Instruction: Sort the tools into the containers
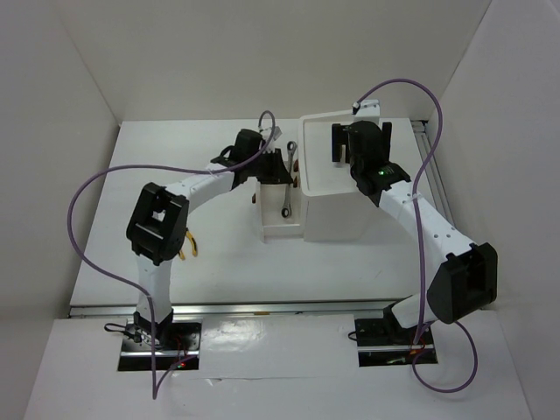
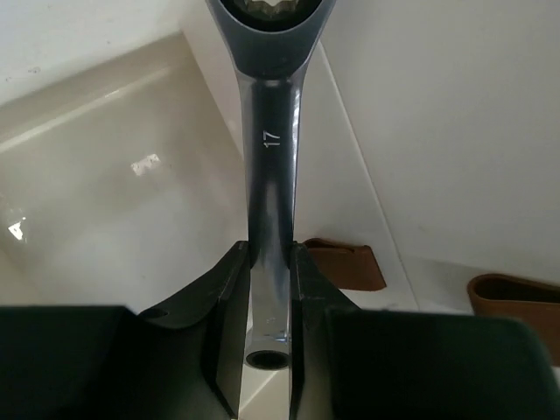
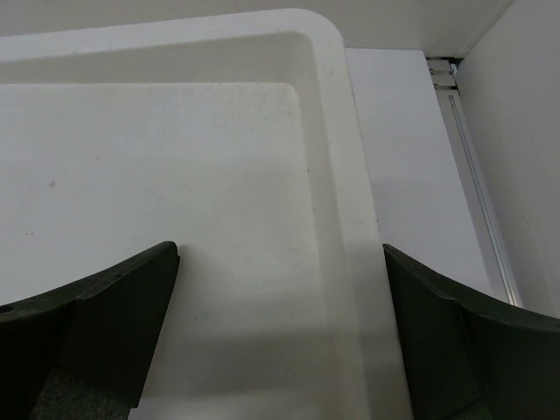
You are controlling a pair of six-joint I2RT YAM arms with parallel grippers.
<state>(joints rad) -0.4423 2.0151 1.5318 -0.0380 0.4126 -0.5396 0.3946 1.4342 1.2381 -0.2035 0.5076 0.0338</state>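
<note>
The wrench's far ring end sticks out over the drawer's side. My left gripper will next move back and away from the box unit to let go of the wrench over the drawer's bottom (image 1: pixel 277 199) (image 2: pixel 129 194).
My left gripper (image 2: pixel 269 289) is shut on the shaft of a silver wrench (image 2: pixel 271 157) marked 17, whose ring end points away from the camera. In the top view this gripper (image 1: pixel 280 179) hangs over the pulled-out white drawer (image 1: pixel 267 229) with the wrench (image 1: pixel 286 206) below it. The white box unit (image 1: pixel 337 219) stands at centre right. My right gripper (image 3: pixel 280 297) is open and empty, low over the unit's shallow top tray (image 3: pixel 337 131); it shows in the top view (image 1: pixel 350 150). Yellow-and-orange-handled pliers (image 1: pixel 186 248) lie on the table by the left arm. The screwdrivers are not clearly visible.
Two reddish-brown pull tabs are fixed to the fronts of the box unit's drawers. White walls close in the table on the left, back and right. A metal rail (image 3: pixel 472 166) runs along the right of the unit. Purple cables loop over both arms.
</note>
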